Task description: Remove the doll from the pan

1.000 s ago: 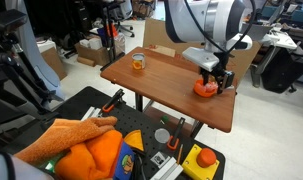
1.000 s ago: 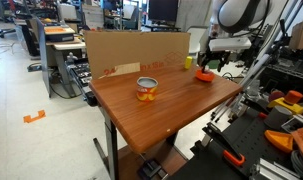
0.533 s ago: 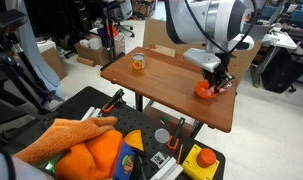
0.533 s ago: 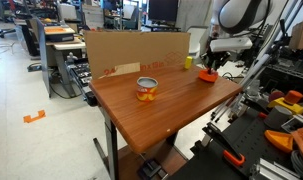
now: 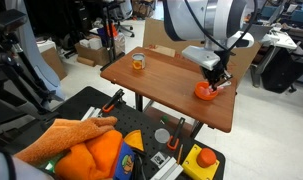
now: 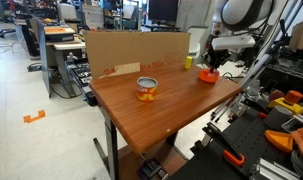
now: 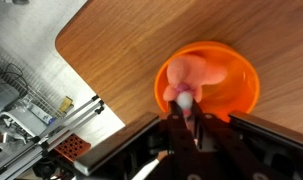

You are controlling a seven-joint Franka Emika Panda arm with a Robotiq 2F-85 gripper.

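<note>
The gripper lifts the doll out of the pan (image 7: 246, 85) next and lowers it onto the wood beside the cardboard side, since that wood is open.
The bright-orange pan (image 7: 246, 85) sits near the table's edge in both exterior views (image 5: 203, 91) (image 6: 206, 77). Inside it lies the salmon-pink doll (image 7: 199, 70), seen clearly only in the wrist view. My gripper (image 7: 181, 102) reaches down into the pan, and its dark fingers are shut together on the doll's near end, where a pale rounded part shows at their tips. In the exterior views the gripper (image 5: 218, 80) (image 6: 210, 67) stands upright over the pan and partly hides the doll.
An orange-labelled can (image 5: 138, 62) (image 6: 146, 88) stands farther along the wooden table (image 5: 161, 85). A cardboard wall (image 6: 131, 48) lines one table edge. A big orange plush (image 5: 86, 150) and tools lie on the black cart below. The pan is close to the table's corner.
The fingers stood open around the pan a second ago and have closed on the doll. The arm stayed at about the same height over the pan. The pan and can have stayed put.
</note>
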